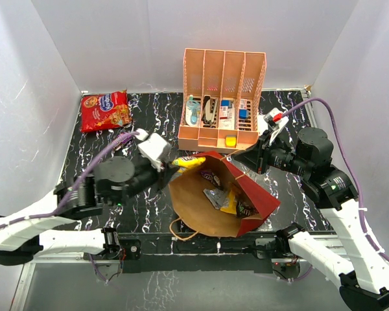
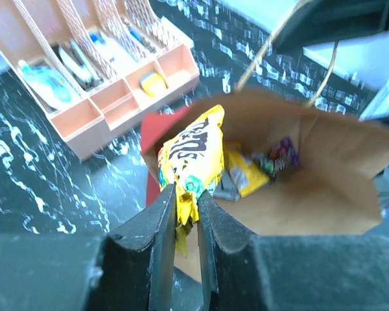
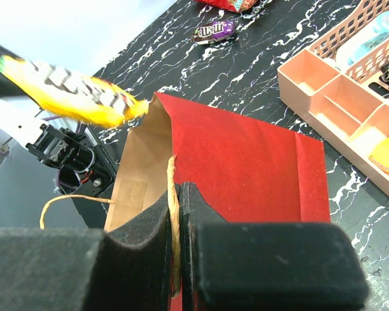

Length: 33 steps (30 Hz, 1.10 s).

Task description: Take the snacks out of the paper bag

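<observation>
Next, the left gripper carries the yellow candy down beside the purple-brown packet and releases it, since that tabletop lies below the gripper, left in the top view.
The paper bag (image 1: 253, 197) lies tilted with its brown inside facing up; several small packets (image 1: 223, 197) lie in it. My left gripper (image 1: 170, 166) is shut on the end of a yellow candy packet (image 1: 189, 161) and holds it above the bag's mouth; the left wrist view shows the packet (image 2: 193, 149) between my fingers (image 2: 163, 220). My right gripper (image 1: 241, 157) is shut on the bag's twine handle (image 3: 173, 194), with the red outside (image 3: 246, 162) beside it. The large red cookie bag (image 1: 105, 110) lies at the far left.
A peach slotted rack (image 1: 223, 97) with small blue-white items stands behind the bag. A small purple-brown packet (image 3: 214, 29) lies on the black marbled table (image 1: 84, 155) near the cookie bag. White walls close in the back and sides.
</observation>
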Available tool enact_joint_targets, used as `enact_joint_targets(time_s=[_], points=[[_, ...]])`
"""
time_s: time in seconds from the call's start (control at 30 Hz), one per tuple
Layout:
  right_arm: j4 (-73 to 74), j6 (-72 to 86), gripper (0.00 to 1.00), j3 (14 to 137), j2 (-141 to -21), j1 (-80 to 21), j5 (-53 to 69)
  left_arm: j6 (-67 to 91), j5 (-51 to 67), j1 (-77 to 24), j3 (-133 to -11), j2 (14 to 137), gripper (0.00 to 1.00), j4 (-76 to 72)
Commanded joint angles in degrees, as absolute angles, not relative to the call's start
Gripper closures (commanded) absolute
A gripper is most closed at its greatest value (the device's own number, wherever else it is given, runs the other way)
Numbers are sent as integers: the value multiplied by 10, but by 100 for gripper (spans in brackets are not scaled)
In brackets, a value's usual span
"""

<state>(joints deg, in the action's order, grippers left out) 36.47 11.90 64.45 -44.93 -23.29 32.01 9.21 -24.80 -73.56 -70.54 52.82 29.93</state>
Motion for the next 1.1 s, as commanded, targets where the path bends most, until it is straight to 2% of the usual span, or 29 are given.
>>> enact_joint_targets(time_s=[0.0, 0.17, 0.37, 0.63, 0.73, 0.9, 1.07], points=[[346, 111, 92, 671, -441, -234, 319, 64, -307, -734, -779, 507, 84, 325], [350, 112, 92, 674, -439, -234, 320, 33, -410, -734, -810, 520, 84, 307], [350, 118, 92, 676, -432, -234, 319, -2, -507, -734, -799, 534, 87, 219], [348, 120, 92, 678, -437, -234, 321, -42, -495, -725, -786, 590, 87, 172], [348, 120, 93, 677, -437, -234, 320, -32, -454, -663, -777, 604, 89, 166], [356, 119, 92, 679, -435, -234, 316, 59, -300, -471, -773, 633, 91, 196], [360, 116, 92, 681, -433, -234, 314, 137, -260, -358, -752, 690, 93, 199]])
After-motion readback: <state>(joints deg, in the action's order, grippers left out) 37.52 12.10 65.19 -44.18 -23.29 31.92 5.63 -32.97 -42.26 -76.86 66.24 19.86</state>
